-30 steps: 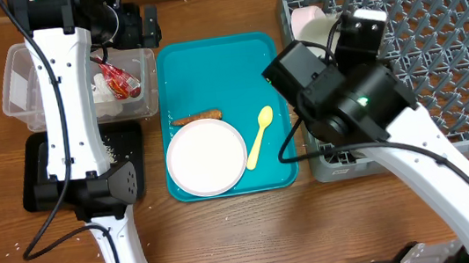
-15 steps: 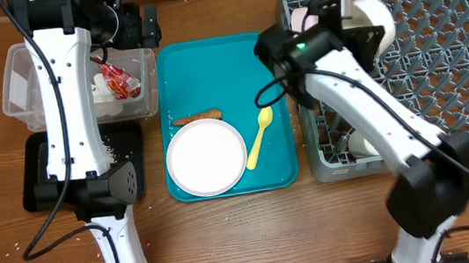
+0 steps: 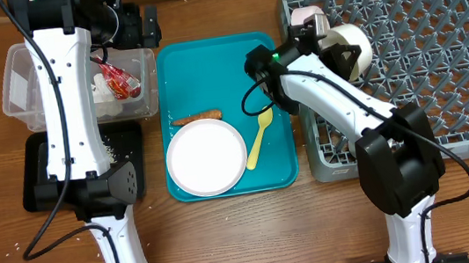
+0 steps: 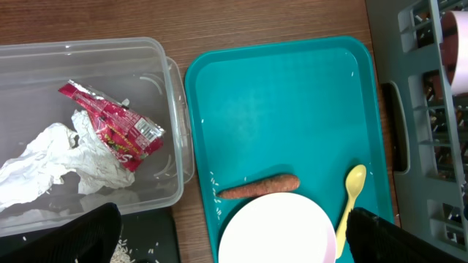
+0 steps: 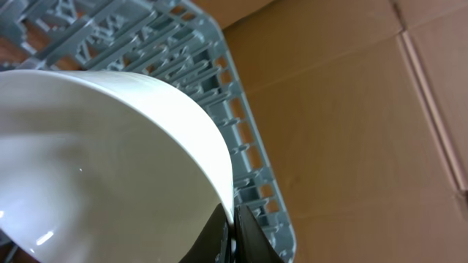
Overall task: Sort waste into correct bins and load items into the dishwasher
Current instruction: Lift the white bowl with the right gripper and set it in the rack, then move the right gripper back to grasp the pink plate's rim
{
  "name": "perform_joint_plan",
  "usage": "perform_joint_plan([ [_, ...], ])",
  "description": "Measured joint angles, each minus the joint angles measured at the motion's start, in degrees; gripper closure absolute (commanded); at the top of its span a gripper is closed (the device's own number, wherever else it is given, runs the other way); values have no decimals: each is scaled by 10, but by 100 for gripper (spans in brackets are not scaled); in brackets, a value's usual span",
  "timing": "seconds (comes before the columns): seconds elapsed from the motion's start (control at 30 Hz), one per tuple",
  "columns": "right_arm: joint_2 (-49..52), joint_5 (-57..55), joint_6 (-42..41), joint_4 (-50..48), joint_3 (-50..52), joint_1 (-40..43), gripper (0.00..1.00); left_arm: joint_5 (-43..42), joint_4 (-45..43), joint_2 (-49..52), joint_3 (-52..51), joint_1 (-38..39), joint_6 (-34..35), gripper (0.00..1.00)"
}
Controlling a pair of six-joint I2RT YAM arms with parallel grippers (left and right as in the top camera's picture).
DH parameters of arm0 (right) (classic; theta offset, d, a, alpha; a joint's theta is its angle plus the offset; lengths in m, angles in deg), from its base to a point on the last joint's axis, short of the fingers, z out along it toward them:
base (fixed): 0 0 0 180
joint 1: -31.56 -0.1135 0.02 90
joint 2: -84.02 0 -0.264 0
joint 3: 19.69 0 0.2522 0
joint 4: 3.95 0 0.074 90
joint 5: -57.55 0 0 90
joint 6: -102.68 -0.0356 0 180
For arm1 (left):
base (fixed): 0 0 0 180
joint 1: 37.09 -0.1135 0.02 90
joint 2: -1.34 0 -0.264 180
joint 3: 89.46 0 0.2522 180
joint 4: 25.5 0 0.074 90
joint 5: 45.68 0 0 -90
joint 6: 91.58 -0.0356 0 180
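Note:
The right gripper moves down toward the rack's edge by the teal tray point(image 3: 209, 63) next and releases the whitish bowl's rim, since the second bowl occupies the rack's back corner.
My right gripper point(image 5: 232, 226) is shut on the rim of a whitish bowl point(image 3: 351, 47), held tilted over the left part of the grey dish rack point(image 3: 438, 55); the bowl fills the lower left of the right wrist view point(image 5: 110, 161). A second bowl point(image 3: 306, 21) stands in the rack's back left corner. My left gripper point(image 4: 245, 237) is open and empty, high above the tub and tray. The clear tub point(image 3: 21, 85) holds the red foil wrapper point(image 4: 113, 128) and white paper point(image 4: 51, 157). The plate point(image 3: 206, 158), yellow spoon point(image 3: 259, 136) and orange-brown food stick point(image 3: 197, 117) lie on the teal tray point(image 3: 209, 63).
The black tray point(image 3: 39, 163) in front of the tub holds rice grains point(image 3: 116, 145). A few grains lie on the table at the front left point(image 3: 27, 252). The left arm's base stands in front of the black tray. Brown cardboard shows beyond the rack point(image 5: 351, 109).
My right arm has swung over the rack's left side, and the bowl has moved a little toward the front. The left arm has not moved.

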Motion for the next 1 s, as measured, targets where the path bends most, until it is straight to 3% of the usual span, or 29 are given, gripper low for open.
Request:
perform_joint_plan([
  [0.33,0,77,-1,-4,0,0,96,0,0,0,0,0,0,1],
  [0.47,0,112,-2,9,0,-1,90,0,0,0,0,0,0,0],
  [0.5,0,127,-2,18,0,-1,86,0,0,0,0,0,0,0],
  [0.67,0,162,2,54,0,-16,47,0,0,0,0,0,0,0],
  [1.0,0,224,2,98,-76,-92,23,0,0,0,0,0,0,0],
])
